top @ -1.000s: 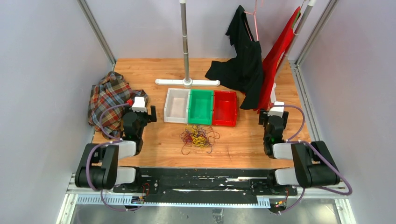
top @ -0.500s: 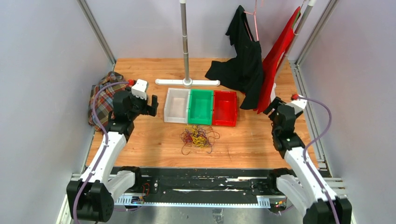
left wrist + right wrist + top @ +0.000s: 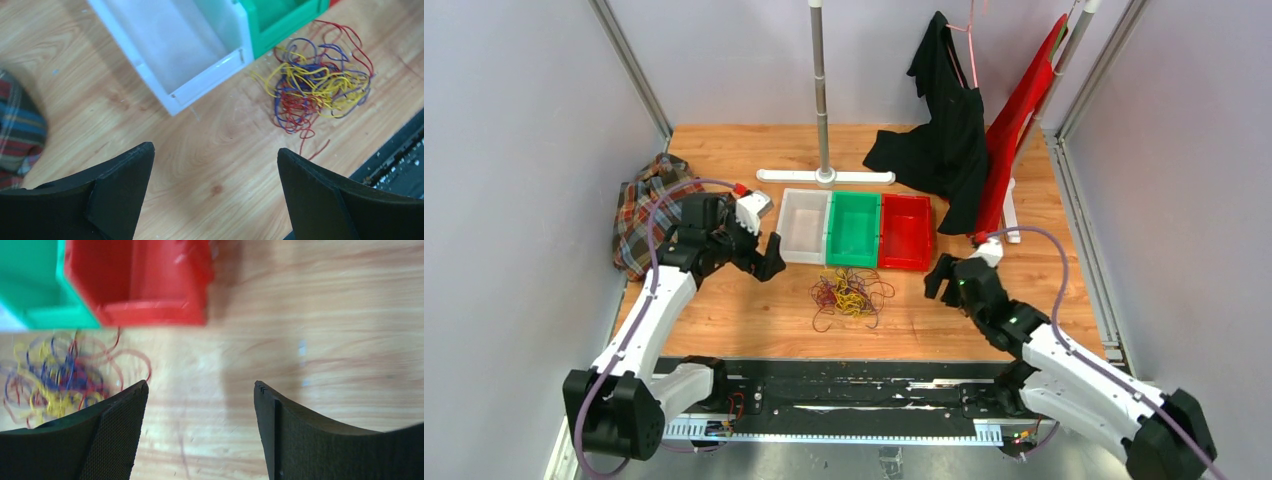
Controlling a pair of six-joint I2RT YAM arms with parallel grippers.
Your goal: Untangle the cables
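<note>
The red pieces of cable are bunched at the heap's edge, and my left gripper will next lower and shift to the right in the top view, onto them.
The cables [image 3: 850, 295] lie in one tangled heap of thin red, yellow and blue-purple loops on the wooden table, just in front of the green bin. The heap also shows in the left wrist view, cables [image 3: 320, 85], and blurred at the left of the right wrist view, cables [image 3: 60, 380]. My left gripper [image 3: 767, 256] hangs open to the left of the heap, beside the white bin, with nothing between its jaws [image 3: 215, 155]. My right gripper [image 3: 939, 277] is open to the right of the heap, below the red bin, and holds nothing [image 3: 200, 390].
Three bins stand in a row behind the heap: white bin [image 3: 801, 227], green bin [image 3: 853, 230], red bin [image 3: 906, 233]. A plaid cloth [image 3: 646, 210] lies at the left edge. A pole stand [image 3: 824, 175] and hanging black garment [image 3: 944, 140] and red garment [image 3: 1019, 130] are at the back.
Both arms have unfolded and swung inward toward the heap: the left gripper moved slightly right, up to the white bin's near left corner, the right gripper moved left and nearer. Both stayed open.
</note>
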